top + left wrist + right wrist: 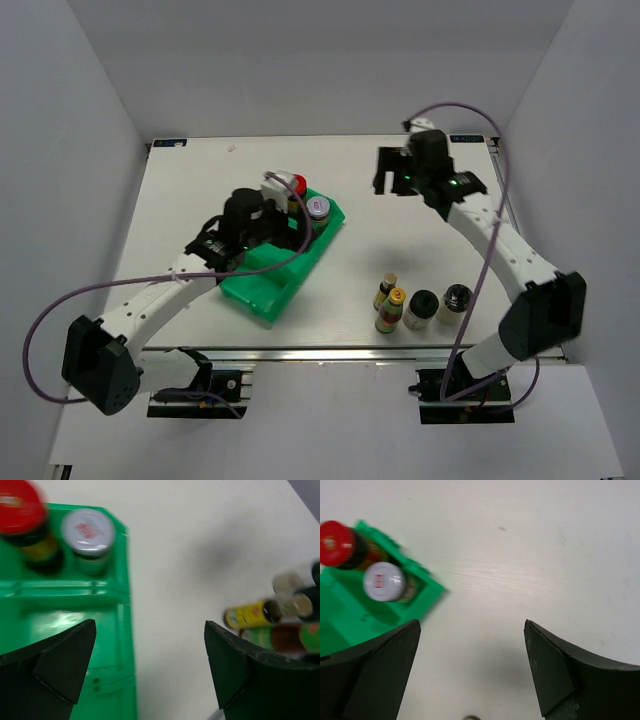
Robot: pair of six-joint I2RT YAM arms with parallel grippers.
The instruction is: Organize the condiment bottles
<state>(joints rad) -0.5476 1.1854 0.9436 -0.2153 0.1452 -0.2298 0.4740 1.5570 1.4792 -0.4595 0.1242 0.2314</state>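
Observation:
I need to move my left gripper to the right in the top view and down around the shorter bottle's tan cap (390, 279) (302, 604) next, because the cap is below on that side.
The red-capped dark jar (298, 186) and the silver-lidded jar (318, 208) stand side by side in the far compartment of the green bin (268, 296). Both jars also show in the left wrist view (22, 510) (88, 530) and the right wrist view (337, 544) (384, 581). Two slim yellow/tan-capped bottles (386, 290) (391, 310) and two short black-lidded jars (422, 308) (455, 303) stand on the table near the front right. My left gripper (290, 228) (150, 665) is open and empty over the bin's right edge. My right gripper (392, 175) (472, 670) is open and empty above bare table, right of the bin.
The bin's near compartments (65, 625) hold nothing that I can see. In the left wrist view the slim bottles (255, 614) appear blurred at the right edge. White walls enclose the table on three sides. Cables loop from both arms.

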